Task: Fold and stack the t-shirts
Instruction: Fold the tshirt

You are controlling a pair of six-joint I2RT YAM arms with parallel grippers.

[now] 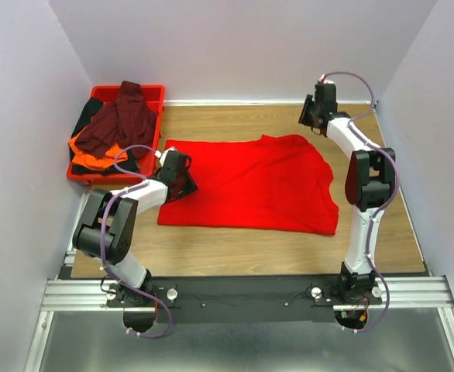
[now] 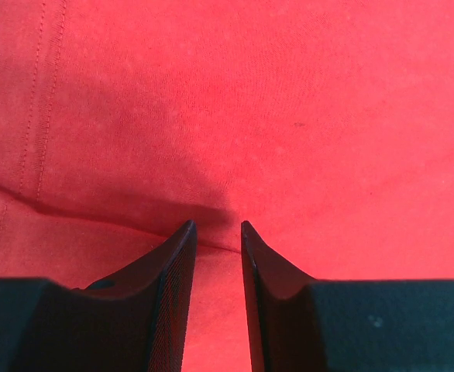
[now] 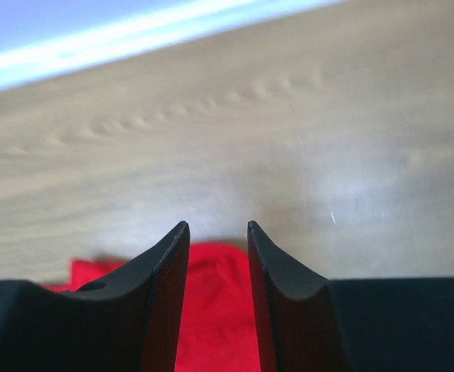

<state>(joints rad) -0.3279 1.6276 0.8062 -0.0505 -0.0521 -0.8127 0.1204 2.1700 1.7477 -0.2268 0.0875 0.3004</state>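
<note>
I need to move my right gripper down and back to the red t-shirt's far edge, onto its raised fold (image 1: 294, 139) (image 3: 220, 260), where the cloth bunches up.
A bright red t-shirt (image 1: 250, 182) lies spread flat across the middle of the wooden table. My left gripper (image 1: 182, 183) rests low over its left edge. In the left wrist view the left gripper (image 2: 218, 226) stands nearly shut, with red cloth (image 2: 289, 116) and a fold line showing below the gap. My right gripper (image 1: 309, 119) hovers above the shirt's far right corner. In the right wrist view the right gripper (image 3: 218, 225) is open, and the red cloth (image 3: 211, 310) lies loose beneath it. A dark maroon shirt (image 1: 122, 120), an orange shirt (image 1: 87, 147) and a black shirt (image 1: 87, 116) are heaped together.
The heap sits in a rigid red plastic tray (image 1: 154, 90) at the back left corner. Bare wooden table (image 1: 235, 248) runs in front of the red shirt and behind it (image 3: 211, 132). White walls close in the left, back and right sides.
</note>
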